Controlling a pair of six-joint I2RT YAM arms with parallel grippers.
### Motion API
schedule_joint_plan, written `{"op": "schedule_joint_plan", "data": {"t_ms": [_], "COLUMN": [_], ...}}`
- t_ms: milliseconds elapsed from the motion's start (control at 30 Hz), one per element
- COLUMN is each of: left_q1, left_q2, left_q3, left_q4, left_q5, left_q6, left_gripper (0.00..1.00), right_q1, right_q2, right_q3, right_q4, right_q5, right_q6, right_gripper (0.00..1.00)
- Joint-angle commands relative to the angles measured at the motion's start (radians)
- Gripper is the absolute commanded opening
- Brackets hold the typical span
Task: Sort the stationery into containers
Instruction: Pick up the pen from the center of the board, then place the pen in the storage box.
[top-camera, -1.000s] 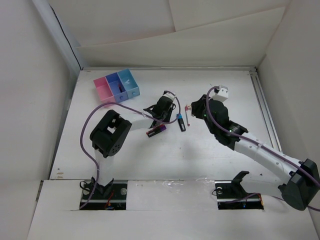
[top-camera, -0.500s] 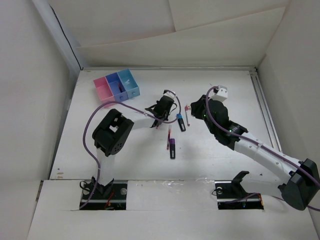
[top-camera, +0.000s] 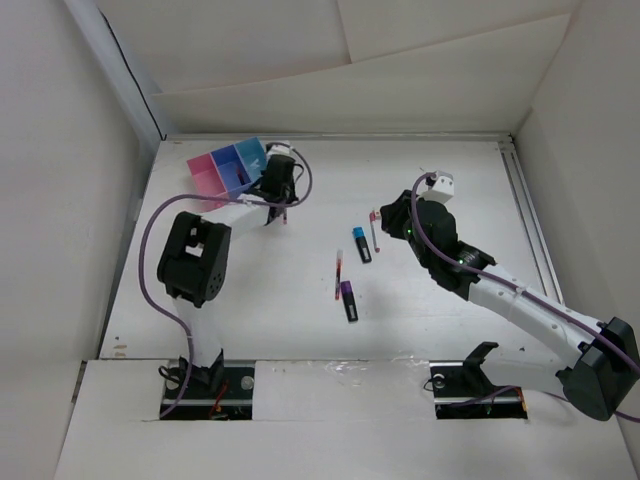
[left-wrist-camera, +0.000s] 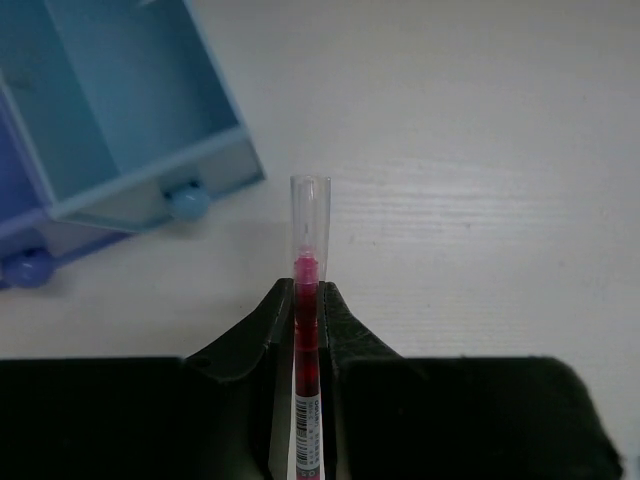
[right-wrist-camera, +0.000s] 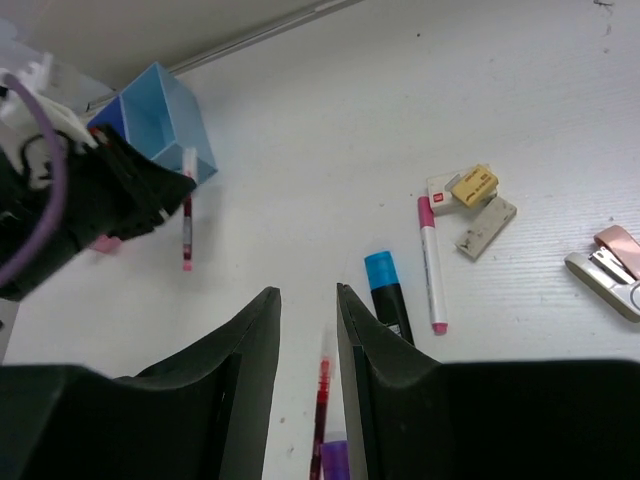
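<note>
My left gripper swings over the purple-blue bin to its left in the top view next and releases the pen. It turns because the pen points at an angle.
My left gripper (top-camera: 282, 203) is shut on a thin red pen (left-wrist-camera: 308, 300) with a clear cap, held just right of the light blue bin (left-wrist-camera: 130, 110). The three joined bins, pink (top-camera: 207, 175), purple-blue (top-camera: 232, 168) and light blue (top-camera: 255, 158), stand at the far left. My right gripper (right-wrist-camera: 308, 292) is open and empty above mid-table. Below it lie a second red pen (right-wrist-camera: 322, 400), a purple-ended marker (top-camera: 348, 300), a blue-capped marker (right-wrist-camera: 388, 295) and a white pen with pink ends (right-wrist-camera: 430, 262).
Two small erasers (right-wrist-camera: 465, 187) and a grey block (right-wrist-camera: 486, 226) lie beyond the white pen. A pink stapler (right-wrist-camera: 610, 255) lies at the right. White walls close in the table on the far, left and right sides.
My left gripper has moved from mid-table up and left to the bins, carrying the red pen. The purple-ended marker has shifted down and right. The right arm has not moved.
</note>
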Motion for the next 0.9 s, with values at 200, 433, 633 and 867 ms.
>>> {"op": "schedule_joint_plan", "data": {"t_ms": [200,433,633,867], "left_q1": [0.303,0.479,0.479,0.479], "left_q2": [-0.144,-0.029,0.011,0.057], "left_q3": [0.154,0.286,0.306,0.324], "left_q4": [0.041,0.001,0.001,-0.008], "left_q5": [0.255,0.361,0.294,0.284], "left_q6": [-0.295,-0.347,-0.303,-0.303], "left_gripper": [0.00,0.00,0.00,0.00], "right_q1": [-0.006,-0.006,-0.006,-0.006], "right_q2": [-0.002,0.007,0.007,0.007], "right_q3": [0.017,0.017,0.027,0.027], "right_q4": [0.022,0.022,0.022,0.022], "right_q5": [-0.026,-0.026,-0.035,-0.035], "right_q6": [-0.018,-0.018,-0.018,-0.018], "right_gripper": [0.35,0.35,0.35,0.35]}}
